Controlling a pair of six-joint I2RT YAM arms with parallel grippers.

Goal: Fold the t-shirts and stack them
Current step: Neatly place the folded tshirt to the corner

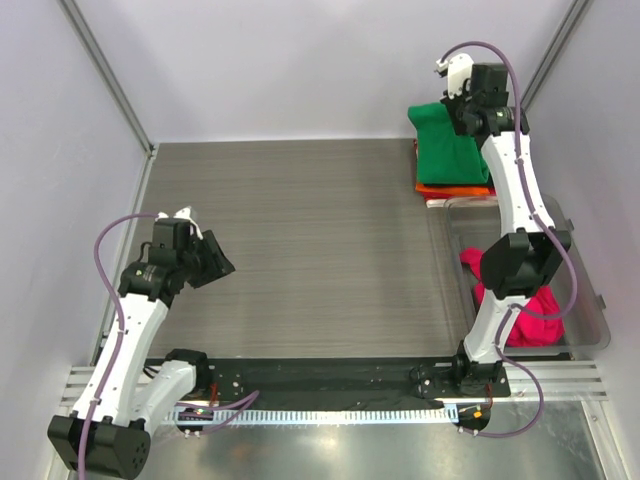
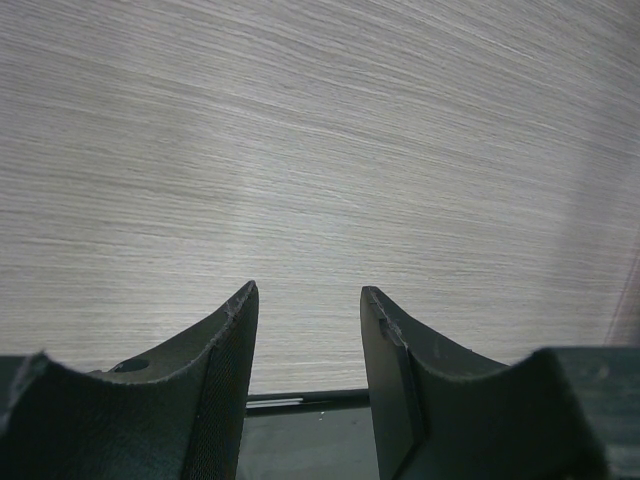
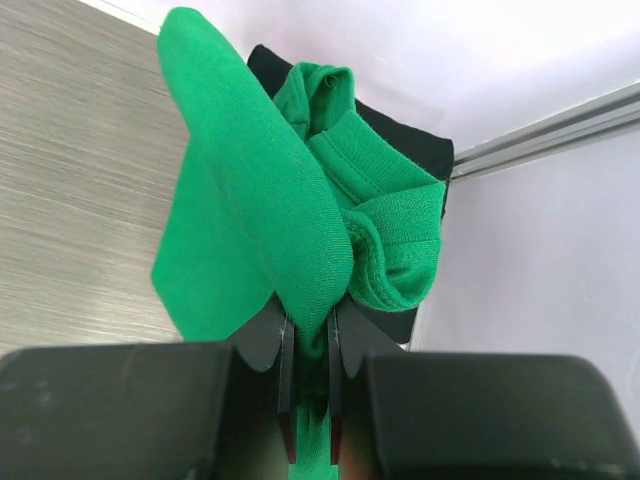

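My right gripper will next move the fold of the green t-shirt toward the walls' far corner. Then it will lower the fold onto the stack (image 1: 460, 149).
A bright green t-shirt (image 1: 448, 148) lies on a stack at the far right corner, over an orange t-shirt (image 1: 452, 190) and a red edge. My right gripper (image 1: 463, 112) is shut on a fold of the green t-shirt (image 3: 270, 210), which bunches beyond the fingers (image 3: 309, 340). A black t-shirt (image 3: 420, 150) lies under it. A magenta-pink t-shirt (image 1: 525, 312) lies in the clear bin. My left gripper (image 1: 213, 260) is open and empty above bare table at the left (image 2: 306, 300).
A clear plastic bin (image 1: 590, 300) stands at the right, in front of the stack. Walls close the table at the left, back and right. A black base rail (image 1: 330, 375) runs along the near edge.
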